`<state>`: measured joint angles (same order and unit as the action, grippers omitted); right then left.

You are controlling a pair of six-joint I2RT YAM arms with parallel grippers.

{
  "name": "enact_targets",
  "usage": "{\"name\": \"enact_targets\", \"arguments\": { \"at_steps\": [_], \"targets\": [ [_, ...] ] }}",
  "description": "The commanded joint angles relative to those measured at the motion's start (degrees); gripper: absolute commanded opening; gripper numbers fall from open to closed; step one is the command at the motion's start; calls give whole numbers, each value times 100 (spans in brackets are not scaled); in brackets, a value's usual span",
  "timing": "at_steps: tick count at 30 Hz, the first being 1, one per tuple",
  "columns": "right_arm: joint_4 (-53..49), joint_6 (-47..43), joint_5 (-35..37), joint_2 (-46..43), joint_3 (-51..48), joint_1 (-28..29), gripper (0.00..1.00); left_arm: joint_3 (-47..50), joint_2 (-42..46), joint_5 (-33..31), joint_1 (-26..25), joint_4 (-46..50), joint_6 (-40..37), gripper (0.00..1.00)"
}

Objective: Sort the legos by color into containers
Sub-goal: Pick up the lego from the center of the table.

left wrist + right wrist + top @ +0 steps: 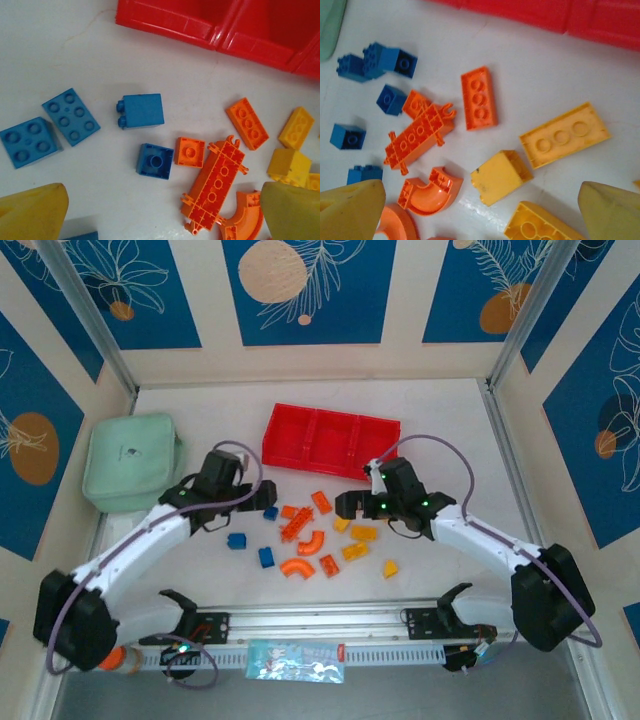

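The ends of the blue lego cube with sideways studs come between my left gripper's open fingers next, as the gripper reaches outward and then lowers.
The legos lie loose on the white table in front of the red tray (330,440), whose three containers hold nothing. My left gripper (240,502) is open above the blue legos; a small blue brick (155,161) and an orange square brick (190,151) lie ahead of its fingers (35,210), beside a long orange piece (215,187). My right gripper (348,506) is open too, hanging over a yellow cube brick (500,176), with a flat yellow brick (564,134) and an orange arch (430,190) close by. Neither gripper touches a brick.
A mint-green box (130,460) lies at the left of the table, near the left arm. Patterned walls close the table on three sides. A metal rail (320,625) runs along the near edge between the arm bases.
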<state>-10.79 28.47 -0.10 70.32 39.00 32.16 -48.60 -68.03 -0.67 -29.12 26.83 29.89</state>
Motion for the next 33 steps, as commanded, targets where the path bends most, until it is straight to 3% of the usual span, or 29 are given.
{"name": "enact_targets", "arguments": {
  "at_steps": [1, 10, 22, 33],
  "targets": [
    [274, -205, -87, 223, 195, 186, 99, -574, -625, -447, -219, 439, -309, 95],
    [1159, -520, -258, 725, 138, 304, 99, -1599, -2335, -650, -278, 739, -579, 90],
    [1853, -826, -45, 756, -150, 453, 99, -2213, -3507, -1325, -267, 947, -452, 82],
    [1841, -897, 113, 874, -69, 606, 99, -2168, -3827, -791, -278, 795, -343, 71]
  ]
}}
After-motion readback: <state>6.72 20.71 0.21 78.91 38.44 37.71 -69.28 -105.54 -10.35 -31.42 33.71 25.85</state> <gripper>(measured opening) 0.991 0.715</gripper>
